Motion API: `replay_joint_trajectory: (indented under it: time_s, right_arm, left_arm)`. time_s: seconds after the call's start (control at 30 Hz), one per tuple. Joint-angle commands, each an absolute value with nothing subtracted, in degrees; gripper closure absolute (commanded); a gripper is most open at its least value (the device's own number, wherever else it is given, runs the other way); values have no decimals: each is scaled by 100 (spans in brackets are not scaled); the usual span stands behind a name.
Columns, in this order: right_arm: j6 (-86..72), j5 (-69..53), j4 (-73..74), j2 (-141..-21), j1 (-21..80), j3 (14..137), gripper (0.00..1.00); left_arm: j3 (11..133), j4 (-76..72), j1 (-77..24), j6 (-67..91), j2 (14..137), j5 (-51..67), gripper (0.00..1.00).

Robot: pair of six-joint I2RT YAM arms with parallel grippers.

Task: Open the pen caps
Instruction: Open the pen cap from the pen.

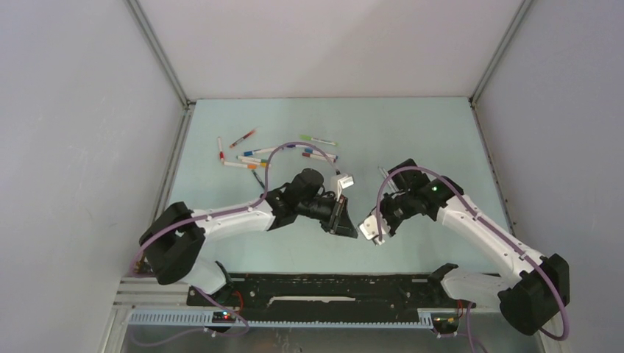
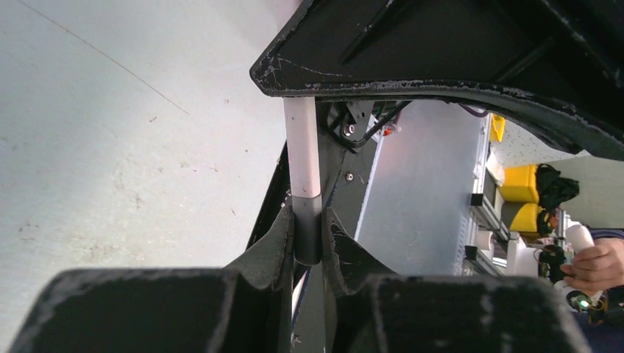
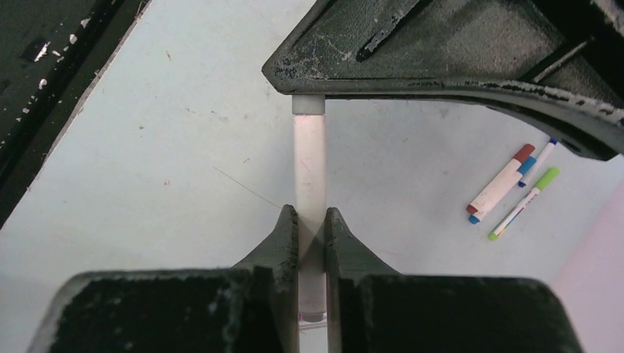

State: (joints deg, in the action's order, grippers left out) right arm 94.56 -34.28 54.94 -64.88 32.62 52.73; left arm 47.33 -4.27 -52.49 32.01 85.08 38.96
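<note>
The cap is clamped in my left gripper, so I should next pull my right gripper away from the cap, then move it outward and down beside the white pens to let go of the pen's body.
One pen is held between my two grippers above the table's near middle. In the left wrist view my left gripper [image 2: 307, 239] is shut on the pen's grey cap [image 2: 307, 224], and the white barrel [image 2: 302, 147] runs up to the right gripper's fingers [image 2: 441, 66]. In the right wrist view my right gripper [image 3: 311, 239] is shut on the white barrel [image 3: 310, 169], whose capped end [image 3: 308, 104] meets the left gripper's fingers [image 3: 441, 51]. From above, the left gripper [image 1: 349, 224] and right gripper [image 1: 368, 229] face each other tip to tip, hiding the pen.
Several loose pens [image 1: 276, 153] lie scattered at the back left of the table; a few of them [image 3: 508, 187] show on the right of the right wrist view. Frame posts and walls close in both sides. A black rail [image 1: 324, 294] runs along the near edge.
</note>
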Motion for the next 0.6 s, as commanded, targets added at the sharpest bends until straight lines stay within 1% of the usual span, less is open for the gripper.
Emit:
replay_joint_trajectory:
  time_s: [0.0,0.3,0.43,0.57]
  right_arm:
    - [9738,-2243,5204,-6341,2628,5326,100]
    - [9826,-1977,5104,-6319,2341,5325,100]
    - [9826,-1794,5058,-6341,2350,5332,100]
    - [9844,-1704,5067,-6354,2402,5329,100]
  left_arm:
    - [4529,1161,-5370,2819,8360,4724,100]
    - [4524,1537,-5370,2602,8608,4837,100]
    - [4257,1137,-5370,2901,8743,5220,100]
    - [4113,904,-5370,3120,8823,5340,100]
